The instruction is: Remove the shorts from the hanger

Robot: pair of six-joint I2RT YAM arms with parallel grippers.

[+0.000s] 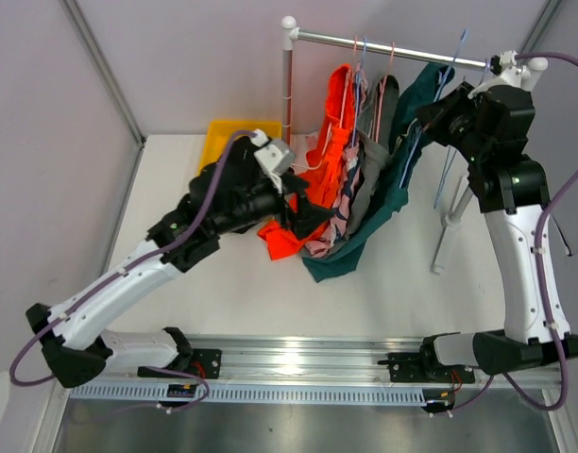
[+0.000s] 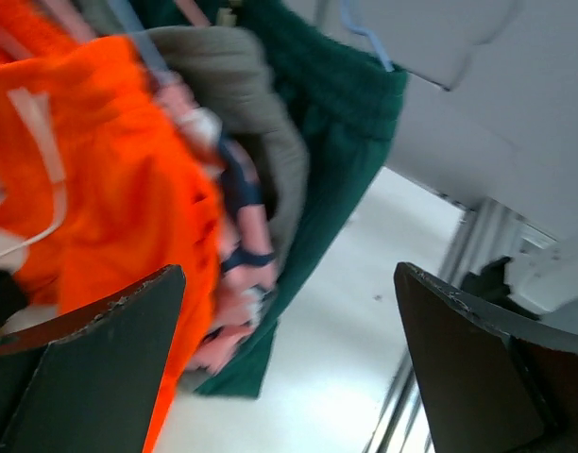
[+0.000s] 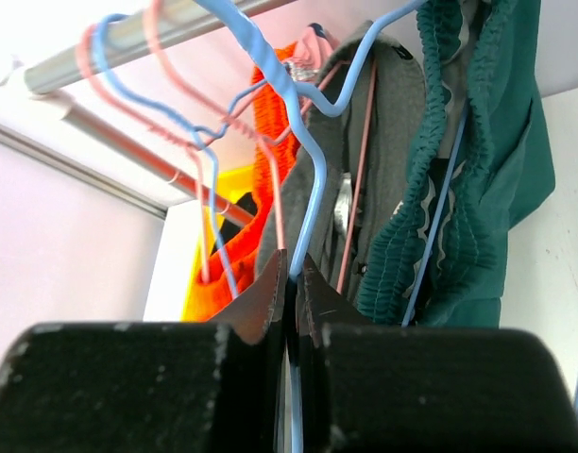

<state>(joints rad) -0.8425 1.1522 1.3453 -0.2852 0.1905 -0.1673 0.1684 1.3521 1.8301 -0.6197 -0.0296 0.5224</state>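
My left gripper moves to the right in the top view onto the teal shorts' near waistband corner next, because my right gripper holds their blue hanger.
Several shorts hang bunched on wire hangers from the metal rail [image 1: 393, 42]: orange shorts [image 1: 334, 132], pink shorts with navy pattern [image 1: 338, 212], grey shorts [image 1: 369, 179] and dark teal shorts [image 1: 402, 175]. I cannot clearly pick out the black shorts. My left gripper [image 1: 303, 209] is open and empty at the lower left edge of the bunch; in its wrist view [image 2: 289, 283] the orange shorts [image 2: 110, 189] lie beside its left finger. My right gripper [image 1: 423, 118] is shut on a blue hanger wire [image 3: 313, 189] beside the teal shorts [image 3: 497, 142].
A yellow bin [image 1: 234, 132] sits at the back left behind my left arm. The rack's upright post [image 1: 289, 90] and its right leg [image 1: 450, 226] stand on the white table [image 1: 270, 293]. An empty blue hanger [image 1: 450, 160] dangles near my right arm.
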